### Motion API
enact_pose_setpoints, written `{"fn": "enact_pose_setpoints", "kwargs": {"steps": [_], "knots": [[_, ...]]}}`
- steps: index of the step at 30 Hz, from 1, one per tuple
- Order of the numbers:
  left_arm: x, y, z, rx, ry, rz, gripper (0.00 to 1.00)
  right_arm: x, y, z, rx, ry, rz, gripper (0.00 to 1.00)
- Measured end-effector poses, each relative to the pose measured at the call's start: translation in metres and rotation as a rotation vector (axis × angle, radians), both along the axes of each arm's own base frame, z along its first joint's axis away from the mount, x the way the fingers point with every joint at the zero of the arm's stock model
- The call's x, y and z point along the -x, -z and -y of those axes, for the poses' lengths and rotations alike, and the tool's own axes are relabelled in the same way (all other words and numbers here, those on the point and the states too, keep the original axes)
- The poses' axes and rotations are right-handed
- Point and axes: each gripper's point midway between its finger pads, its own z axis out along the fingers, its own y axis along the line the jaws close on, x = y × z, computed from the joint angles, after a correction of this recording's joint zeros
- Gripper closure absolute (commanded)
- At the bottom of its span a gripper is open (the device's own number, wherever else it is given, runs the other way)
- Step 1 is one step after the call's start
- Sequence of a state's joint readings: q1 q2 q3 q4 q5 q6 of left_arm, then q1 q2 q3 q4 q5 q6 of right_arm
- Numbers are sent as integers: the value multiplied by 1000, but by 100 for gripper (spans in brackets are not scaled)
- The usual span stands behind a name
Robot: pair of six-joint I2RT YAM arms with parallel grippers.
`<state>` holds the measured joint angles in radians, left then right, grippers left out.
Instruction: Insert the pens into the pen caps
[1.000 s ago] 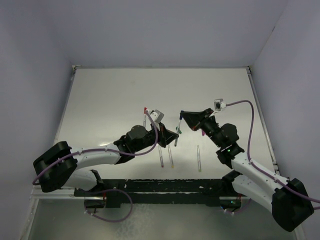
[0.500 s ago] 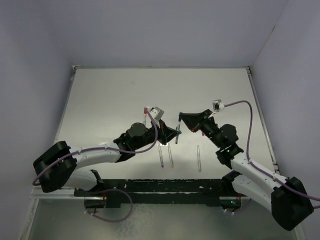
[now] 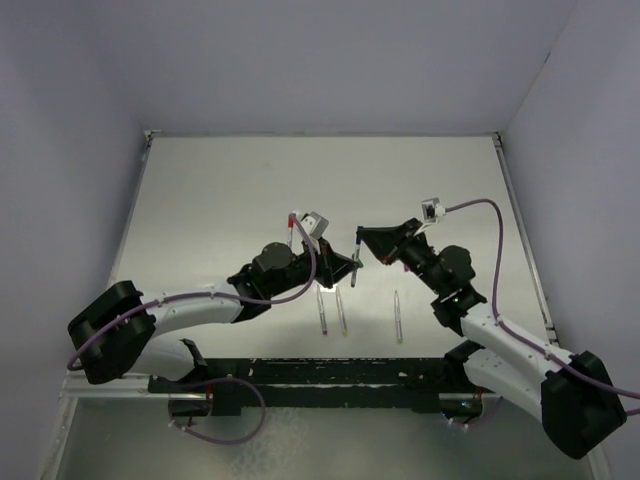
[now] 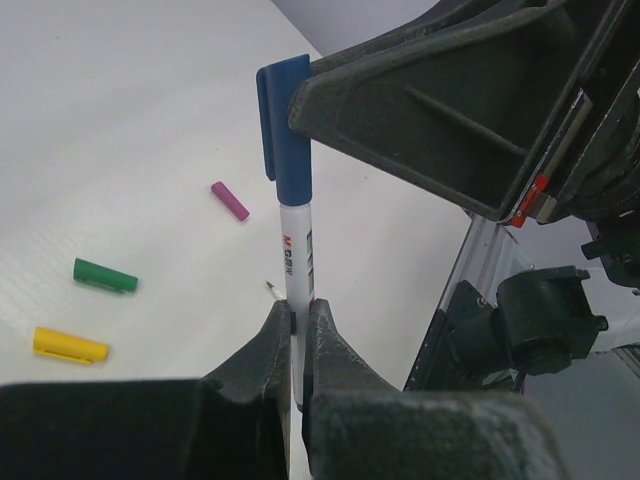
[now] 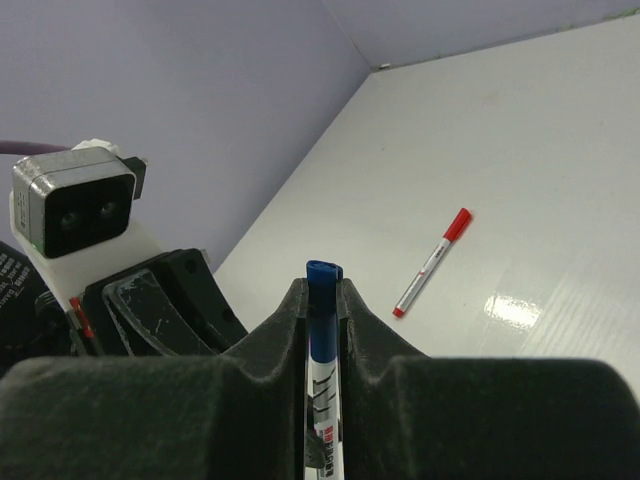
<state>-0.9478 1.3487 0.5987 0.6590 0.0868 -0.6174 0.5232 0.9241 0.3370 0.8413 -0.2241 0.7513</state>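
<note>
Next, my left gripper comes down beside the red-capped pen, to the right of it in the top view, and releases, as the white pen is capped.
A white pen [image 4: 297, 255] is held roughly level between my two grippers, pointing front to back, with the blue cap [image 4: 288, 130] on its back end. My left gripper [image 4: 298, 308] is shut on the pen's lower barrel. My right gripper [image 5: 322, 290] is shut on the blue cap [image 5: 322, 275]. In the top view the two grippers meet mid-table, left [image 3: 351, 272] below right [image 3: 360, 238]. A red-capped pen [image 5: 432, 262] lies on the table. Loose purple [image 4: 230, 200], green [image 4: 105, 276] and yellow [image 4: 70, 345] caps lie beyond the held pen.
Three uncapped pens [image 3: 322, 312], [image 3: 341, 312], [image 3: 397, 316] lie in front of the grippers toward the near edge. The red-capped pen also shows in the top view [image 3: 290, 230] beside the left wrist camera [image 3: 314, 226]. Walls bound the table at the left, back and right.
Both grippers have shifted slightly, the right one a little to the left, staying closed around the pen and the blue cap. Nothing on the table has moved.
</note>
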Motion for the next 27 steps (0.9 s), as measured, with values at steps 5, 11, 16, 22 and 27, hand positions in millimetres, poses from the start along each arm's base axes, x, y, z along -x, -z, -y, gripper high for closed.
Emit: {"fn": "enact_pose_setpoints", "kwargs": {"steps": [5, 11, 16, 22, 27], "knots": [[-2, -1, -2, 6, 11, -3, 100, -1, 1, -6, 23, -31, 0, 100], [-8, 1, -9, 15, 19, -30, 100, -5, 4, -17, 45, -78, -7, 100], [-10, 2, -14, 15, 32, -38, 100, -4, 5, -19, 58, -84, 2, 100], [-9, 1, -19, 16, 36, -37, 100, 1, 3, -24, 73, -100, 17, 100], [-12, 2, -22, 14, 26, -38, 100, 1, 3, -34, 103, -106, 32, 100]]}}
